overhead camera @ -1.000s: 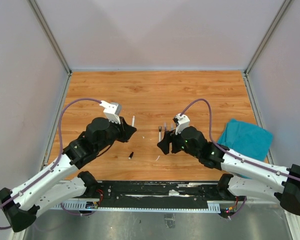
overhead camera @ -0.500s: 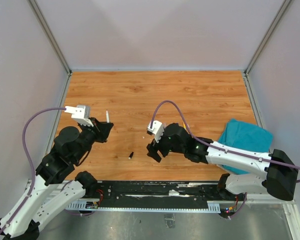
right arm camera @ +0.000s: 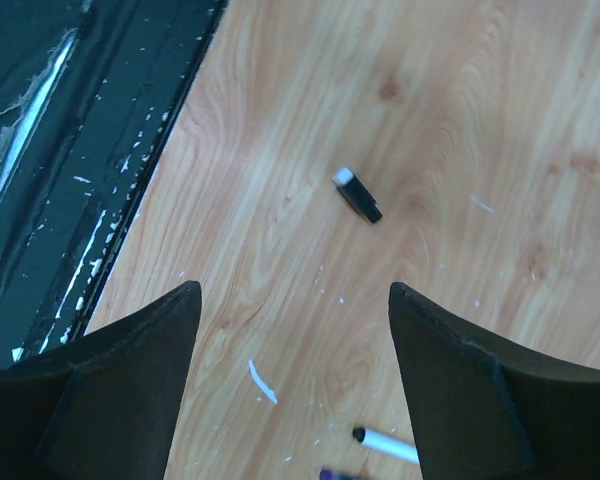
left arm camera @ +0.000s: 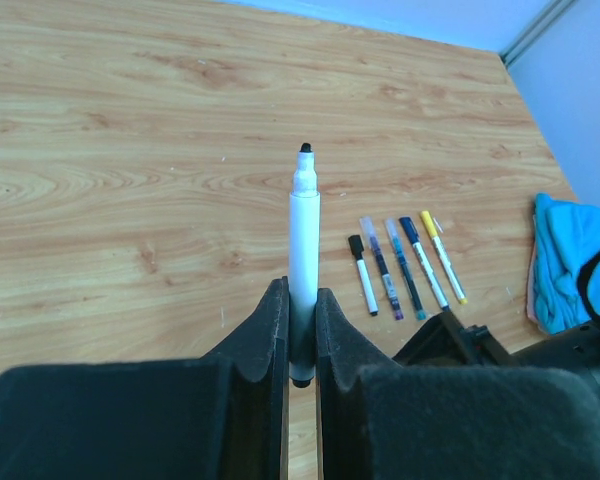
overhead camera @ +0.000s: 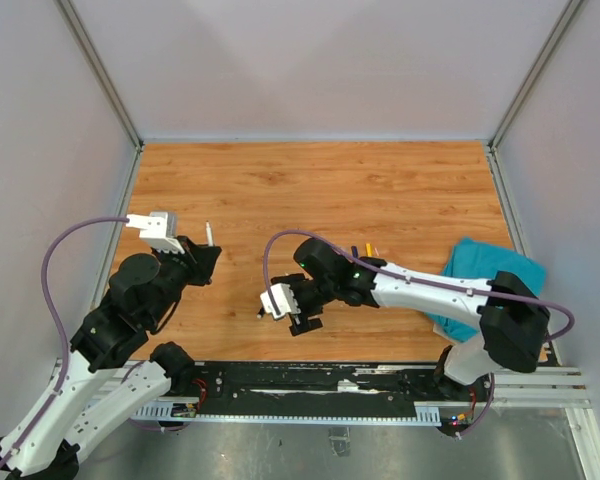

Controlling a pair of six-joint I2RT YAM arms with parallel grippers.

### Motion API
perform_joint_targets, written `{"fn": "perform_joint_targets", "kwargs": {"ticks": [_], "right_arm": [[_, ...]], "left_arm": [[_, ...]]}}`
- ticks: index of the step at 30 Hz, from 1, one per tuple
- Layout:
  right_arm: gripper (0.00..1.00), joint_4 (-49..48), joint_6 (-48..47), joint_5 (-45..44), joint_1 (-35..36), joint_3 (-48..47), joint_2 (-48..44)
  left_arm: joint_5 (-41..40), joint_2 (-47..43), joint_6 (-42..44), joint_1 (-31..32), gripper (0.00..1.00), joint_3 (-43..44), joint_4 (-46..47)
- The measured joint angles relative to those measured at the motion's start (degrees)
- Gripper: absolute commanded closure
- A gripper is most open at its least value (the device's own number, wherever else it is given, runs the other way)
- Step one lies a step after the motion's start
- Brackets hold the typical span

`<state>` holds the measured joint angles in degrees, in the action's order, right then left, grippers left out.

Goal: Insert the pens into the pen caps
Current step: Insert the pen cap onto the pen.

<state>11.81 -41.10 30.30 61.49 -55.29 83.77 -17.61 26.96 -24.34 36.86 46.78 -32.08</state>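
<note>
The black pen cap lies beyond my open fingers. I should move my right gripper down and to the left in the top view, onto the pen cap's black body (overhead camera: 261, 313) (right arm camera: 358, 196).
My left gripper (left arm camera: 300, 300) is shut on the lower end of a white pen (left arm camera: 303, 225), which stands upright with its bare black tip on top. The top view shows that gripper (overhead camera: 205, 258) and pen (overhead camera: 209, 236) raised at the left of the table. A short black pen cap (right arm camera: 358, 195) with a white end lies on the wood ahead of my right gripper (right arm camera: 292, 290), which is open and empty. That gripper (overhead camera: 292, 305) points left near the front edge. Several more pens (left arm camera: 405, 268) lie in a row, partly under the right arm.
A teal cloth (overhead camera: 490, 280) lies at the right side. The black base rail (right arm camera: 80, 100) runs along the table's front edge, close to the right gripper. A tiny white scrap (right arm camera: 262, 381) and a white pen's end (right arm camera: 385, 442) lie between the right fingers.
The right arm has swung left from the row of pens towards the lone cap, its jaws opening wider. The left arm drew back to the left with the white pen, then held still.
</note>
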Motion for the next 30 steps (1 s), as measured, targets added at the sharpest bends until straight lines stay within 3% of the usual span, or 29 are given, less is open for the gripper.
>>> {"fn": "perform_joint_targets", "kwargs": {"ticks": [6, 13, 30], "right_arm": [[0.29, 11.8, -12.7, 6.1, 0.5, -13.1, 11.9], [0.32, 22.1, -20.2, 7.8, 1.2, -25.6, 25.3], [0.42, 27.3, -23.5, 8.7, 1.3, -36.0, 36.8]], "left_arm": [[-0.9, -0.2, -0.1, 0.0, 1.0, -0.6, -0.1], [-1.8, -0.4, -0.2, 0.0, 0.99, -0.7, -0.2], [-6.6, -5.0, -1.6, 0.0, 1.0, -0.7, -1.1]]}}
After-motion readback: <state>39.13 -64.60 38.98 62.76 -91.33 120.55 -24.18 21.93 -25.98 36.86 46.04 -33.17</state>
